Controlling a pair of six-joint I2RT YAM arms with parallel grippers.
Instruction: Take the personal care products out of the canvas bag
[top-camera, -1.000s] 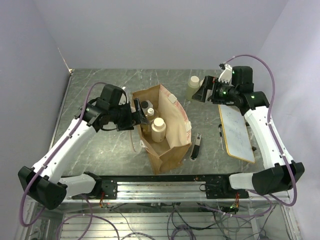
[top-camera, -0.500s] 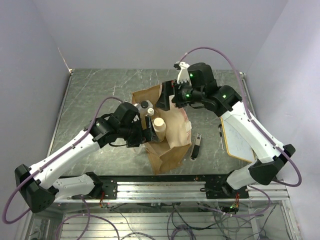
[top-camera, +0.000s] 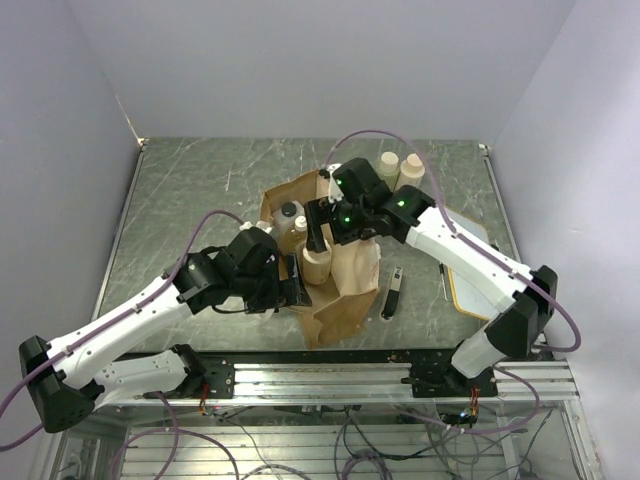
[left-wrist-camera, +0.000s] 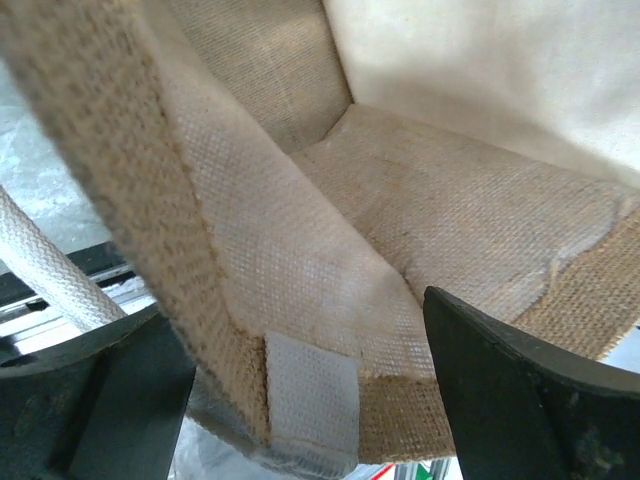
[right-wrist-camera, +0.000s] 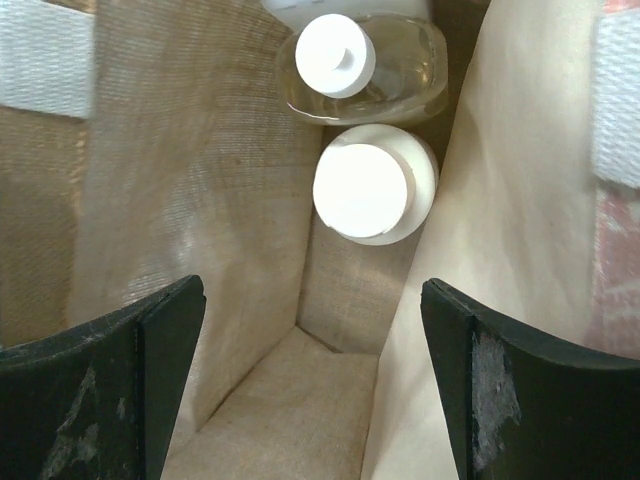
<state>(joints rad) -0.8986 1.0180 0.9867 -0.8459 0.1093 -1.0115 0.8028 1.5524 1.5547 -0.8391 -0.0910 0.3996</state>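
The right gripper comes down into the bag next, its open fingers around the cream bottle's cap (right-wrist-camera: 362, 190), as the cap faces up, clear between the bag's sides.
The canvas bag (top-camera: 345, 285) stands open mid-table. Inside it are a cream bottle (top-camera: 317, 262), a black-capped bottle (top-camera: 290, 212) and a small white-capped one (top-camera: 301, 224). Two cream bottles (top-camera: 388, 166) (top-camera: 411, 168) stand on the table behind the bag. My right gripper (top-camera: 318, 236) hangs open over the bag's mouth. Its wrist view looks down on the cream bottle's cap (right-wrist-camera: 362, 190) and a white-capped clear bottle (right-wrist-camera: 340, 58), both ahead of the open gripper (right-wrist-camera: 312, 288). My left gripper (top-camera: 291, 291) is open, its fingers either side of the bag's rim (left-wrist-camera: 300, 330) by a cream patch (left-wrist-camera: 310, 400).
A black marker (top-camera: 391, 293) lies right of the bag. A white framed board (top-camera: 468, 270) and a thin pen (top-camera: 443, 272) lie further right, partly under my right arm. Walls close in the back and both sides.
My right arm swung from the back right, leaving a second bottle there, to over the bag's mouth. My left gripper slid nearer along the bag's left rim.
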